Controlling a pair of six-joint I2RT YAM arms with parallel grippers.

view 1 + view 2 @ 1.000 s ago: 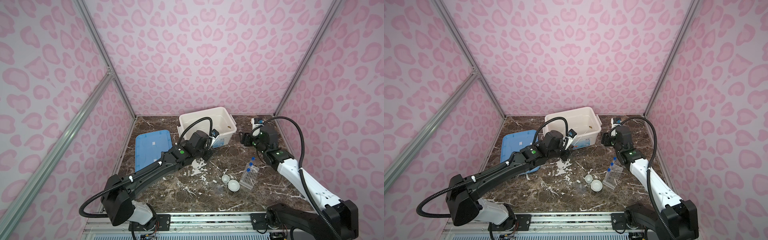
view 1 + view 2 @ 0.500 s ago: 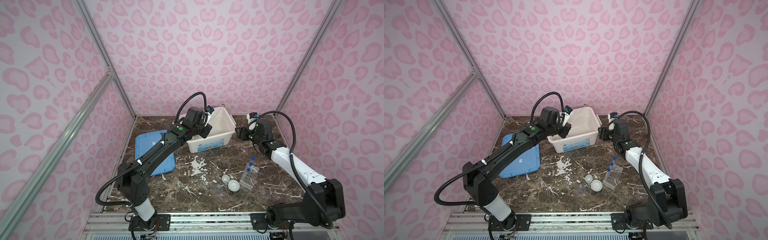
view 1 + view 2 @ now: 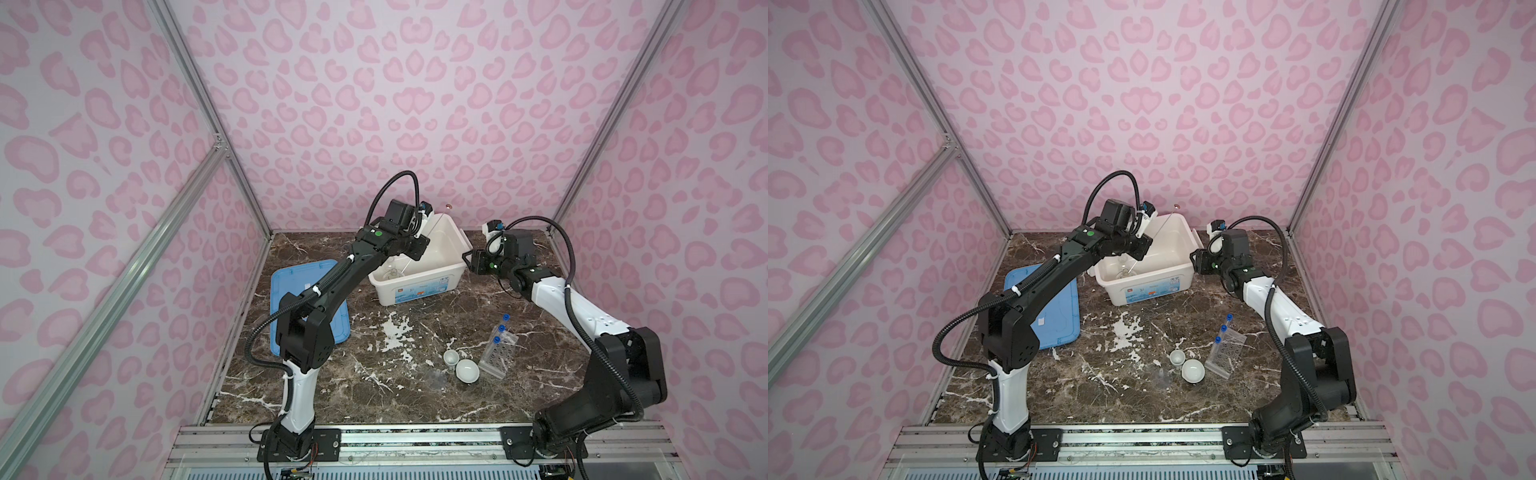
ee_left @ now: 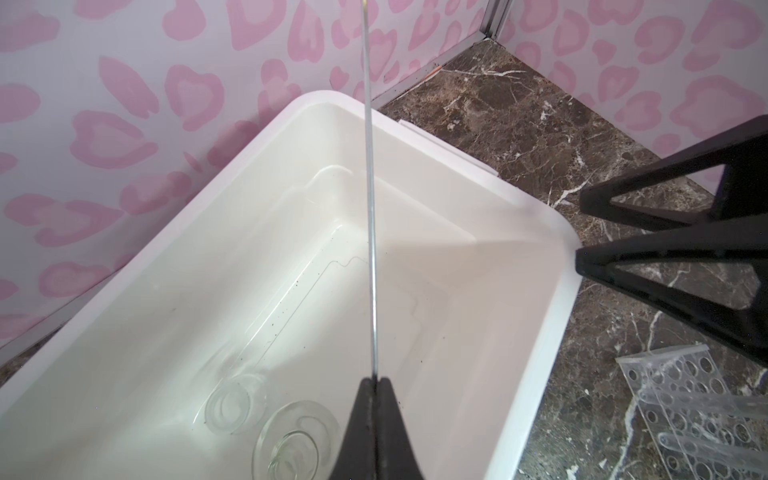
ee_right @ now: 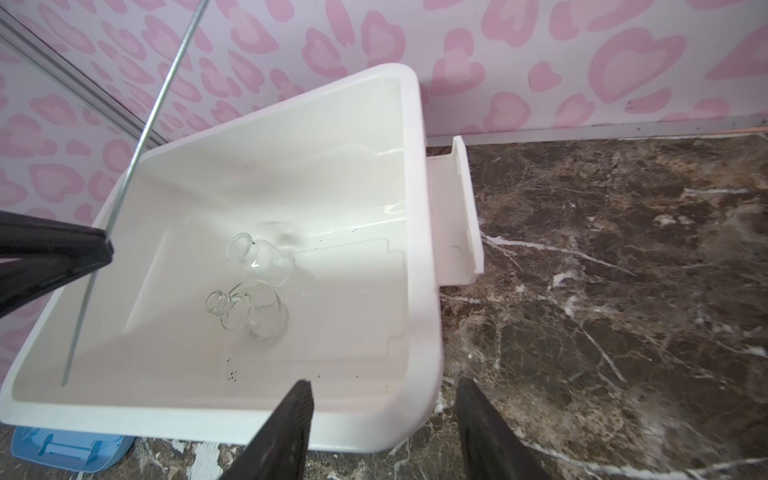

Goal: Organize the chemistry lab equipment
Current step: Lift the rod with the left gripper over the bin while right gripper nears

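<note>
The box's bare bottom beside the flasks is below, so my left gripper next needs to lower into the white box (image 3: 419,286) and release the thin metal rod.
My left gripper (image 4: 375,380) is shut on a thin metal rod (image 4: 370,208) and holds it slanted over the white box (image 3: 419,286). The rod's lower end reaches down inside the box. Two clear glass flasks (image 5: 266,262) (image 5: 253,316) lie on the box floor. My right gripper (image 5: 384,384) is open, its fingers on either side of the box's right front corner, in both top views (image 3: 467,259) (image 3: 1196,259). The clear tube rack (image 3: 498,353) with blue-capped test tubes (image 3: 505,317) lies at the front right. Two white dishes (image 3: 451,357) (image 3: 467,370) sit beside it.
A flat blue lid (image 3: 291,291) lies left of the box, partly under my left arm. A faint clear glass piece (image 3: 435,377) rests left of the dishes. Pink patterned walls close in the back and both sides.
My left gripper rose from in front of the box to above it, carrying the rod. My right gripper moved in to the box's right corner and its jaws narrowed. The box stayed in place.
</note>
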